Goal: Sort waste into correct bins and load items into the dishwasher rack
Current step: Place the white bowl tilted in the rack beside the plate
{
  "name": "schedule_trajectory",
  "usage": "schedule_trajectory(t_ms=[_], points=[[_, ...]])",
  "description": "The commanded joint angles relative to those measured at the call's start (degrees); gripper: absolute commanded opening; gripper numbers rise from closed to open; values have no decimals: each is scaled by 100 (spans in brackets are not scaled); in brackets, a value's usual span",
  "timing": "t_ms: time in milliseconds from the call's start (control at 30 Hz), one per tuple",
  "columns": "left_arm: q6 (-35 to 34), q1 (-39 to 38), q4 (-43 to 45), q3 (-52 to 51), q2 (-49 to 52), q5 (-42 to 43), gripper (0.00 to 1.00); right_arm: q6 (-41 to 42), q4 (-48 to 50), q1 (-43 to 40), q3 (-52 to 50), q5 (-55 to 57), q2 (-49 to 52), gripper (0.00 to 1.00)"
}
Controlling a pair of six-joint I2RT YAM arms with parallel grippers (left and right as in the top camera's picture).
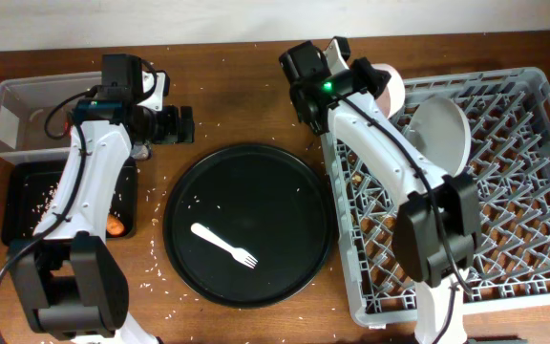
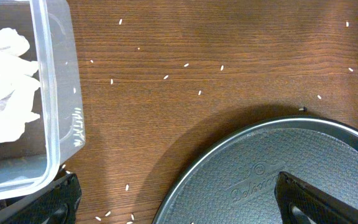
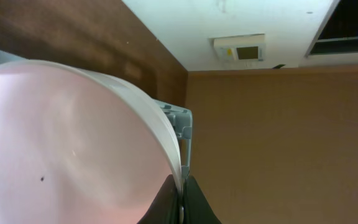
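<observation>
Next, my right gripper carries the white bowl down into the rack's far corner beside the grey plate [image 1: 443, 134], since the bowl hangs above the lattice.
My right gripper [image 1: 378, 78] is shut on the rim of the small white bowl [image 1: 391, 91] at the far left corner of the grey dishwasher rack [image 1: 528, 201]. In the right wrist view the fingers [image 3: 180, 200] pinch the bowl's edge [image 3: 73, 137]. The grey plate [image 1: 443, 134] stands in the rack. My left gripper [image 1: 181, 124] is open and empty above the table beside the clear tub [image 1: 17, 107]. The tub [image 2: 58, 93] holds the white tissue [image 2: 5, 81]. The white fork [image 1: 225, 246] lies on the round black tray [image 1: 285, 182]. The carrot [image 1: 115, 225] lies in the shallow black tray [image 1: 22, 225]. The blue cup is out of view.
Rice grains are scattered on the wooden table [image 2: 185, 65] around the round tray's rim [image 2: 229, 140] and in the shallow black tray. Small brown bits show under the rack's lattice [image 1: 390, 222]. Both arm bases stand at the front edge.
</observation>
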Motion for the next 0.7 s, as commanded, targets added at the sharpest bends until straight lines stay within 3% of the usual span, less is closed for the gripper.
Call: schedule_trajectory(t_ms=[0, 233, 667], points=[[-57, -4, 0, 7, 63, -20, 99, 221, 13, -138, 24, 319, 181, 4], [-57, -4, 57, 7, 63, -20, 99, 289, 11, -105, -4, -424, 201, 4], [-57, -4, 59, 7, 63, -17, 99, 385, -317, 129, -52, -835, 201, 4]])
